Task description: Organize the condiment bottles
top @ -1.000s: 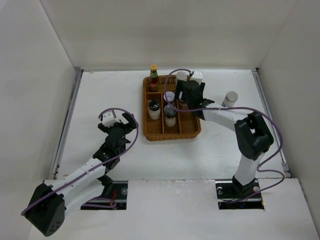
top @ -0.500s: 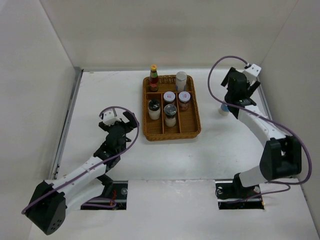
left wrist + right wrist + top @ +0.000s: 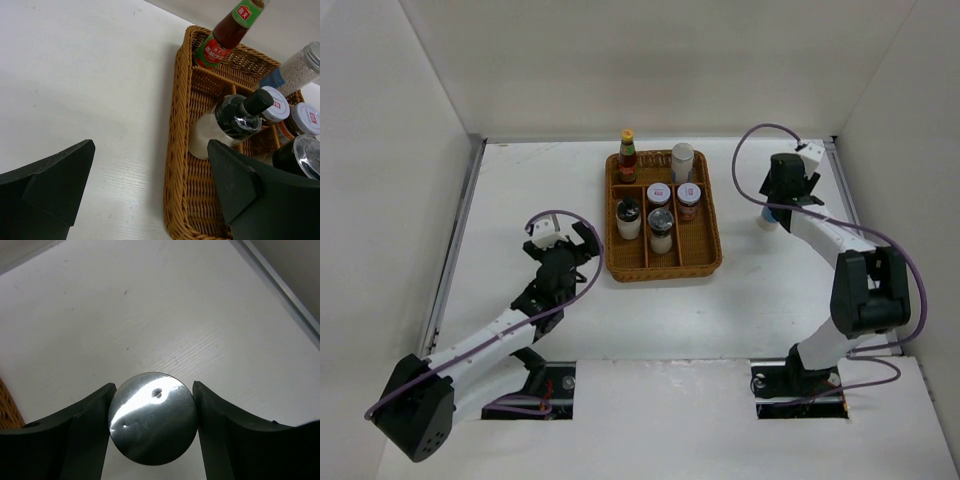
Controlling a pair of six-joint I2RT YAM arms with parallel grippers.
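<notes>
The near corner section of the tray is empty, so my right gripper needs to lift the white shaker on the table over the tray's closest rim next and lower it in there.
A brown wicker tray (image 3: 665, 270) holds a slim red sauce bottle (image 3: 627, 157) with a yellow cap, a tall white shaker (image 3: 682, 162) and several short spice jars (image 3: 659, 193). Another white shaker (image 3: 766, 218) stands on the table right of the tray. My right gripper (image 3: 780, 195) is over it. In the right wrist view both fingers (image 3: 85, 435) press the sides of its shiny metal lid (image 3: 152, 417). My left gripper (image 3: 578, 245) is open and empty just left of the tray. Its view shows the red bottle (image 3: 220, 40), a dark-capped jar (image 3: 235, 117) and the tray rim (image 3: 175, 165).
White walls close in the table on the left, back and right. A metal rail (image 3: 280, 285) runs along the right edge close to the shaker. Bare white tabletop (image 3: 520, 190) lies left of the tray.
My right arm has swung from over the tray to the shaker at the right and closed round its lid. My left gripper has edged slightly nearer the tray.
</notes>
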